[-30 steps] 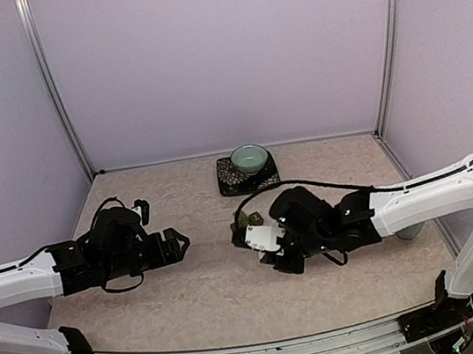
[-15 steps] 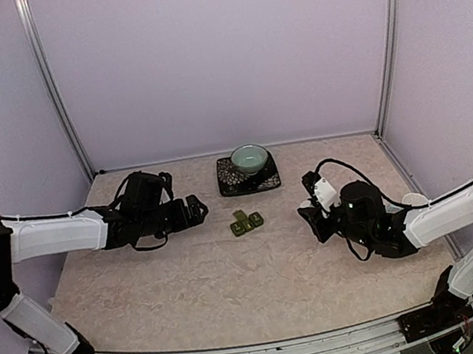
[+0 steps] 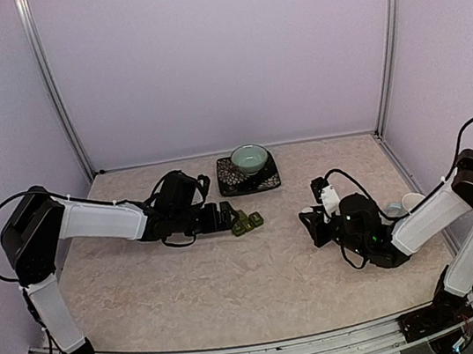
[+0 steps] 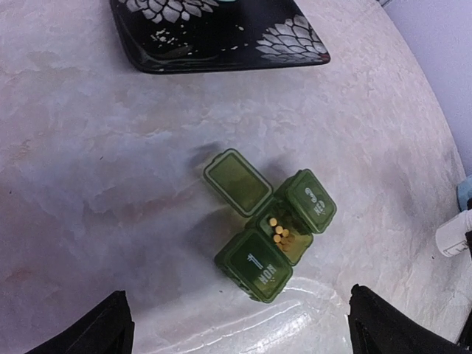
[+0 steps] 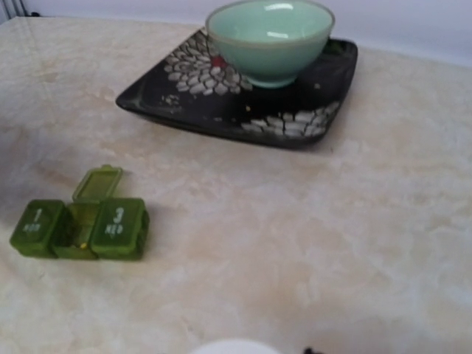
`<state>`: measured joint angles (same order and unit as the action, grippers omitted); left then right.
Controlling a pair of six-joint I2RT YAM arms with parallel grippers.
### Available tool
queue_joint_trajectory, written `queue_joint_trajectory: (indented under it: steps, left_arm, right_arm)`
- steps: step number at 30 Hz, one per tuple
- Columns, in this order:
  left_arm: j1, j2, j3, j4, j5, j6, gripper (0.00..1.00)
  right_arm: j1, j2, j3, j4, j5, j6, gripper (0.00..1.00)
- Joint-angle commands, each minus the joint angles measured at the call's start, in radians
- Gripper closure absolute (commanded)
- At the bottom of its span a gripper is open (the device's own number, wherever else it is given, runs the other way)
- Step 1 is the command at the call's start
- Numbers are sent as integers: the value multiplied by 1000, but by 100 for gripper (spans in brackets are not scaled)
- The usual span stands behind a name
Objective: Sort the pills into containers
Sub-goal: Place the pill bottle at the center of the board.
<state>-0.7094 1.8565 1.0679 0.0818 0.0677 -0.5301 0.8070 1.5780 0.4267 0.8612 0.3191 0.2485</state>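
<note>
My right gripper brings the white bottle down onto the bare tabletop away from the dark green strip next and releases it. Yellow pills already lie in the strip's open compartment.
The containers point(image 3: 245, 223) are a dark green strip of three small compartments on the table, also seen in the left wrist view point(image 4: 269, 225) and the right wrist view point(image 5: 77, 225). The outer lids read 1 MON and 3 WED and are shut. The middle lid stands open over several yellow pills point(image 4: 280, 232). My left gripper point(image 3: 225, 220) is open, just left of the strip, with its fingers point(image 4: 103, 328) wide apart and touching nothing. My right gripper point(image 3: 319, 207) is well right of the strip and shut on a white bottle point(image 3: 323, 193), whose top shows in the right wrist view point(image 5: 232, 346).
A teal bowl point(image 3: 250, 157) sits on a black flowered plate point(image 3: 230, 181) behind the strip. A pale blue mug point(image 3: 395, 209) stands beside the right arm. Purple walls and metal posts enclose the table.
My left arm has reached right and forward until its gripper is beside the strip. My right arm has pulled back from over the strip to the right, with the white bottle in it.
</note>
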Motion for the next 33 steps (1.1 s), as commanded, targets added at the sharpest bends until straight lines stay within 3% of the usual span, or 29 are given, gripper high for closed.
queue_joint_trajectory:
  steps: [1, 33]
  left_arm:
    - [-18, -13, 32, -1, -26, 45, 1]
    - [-11, -49, -15, -7, -48, 55, 1]
  right_arm:
    - [-10, 47, -23, 81, -4, 76, 85]
    - [4, 109, -112, 163, -67, 110, 67]
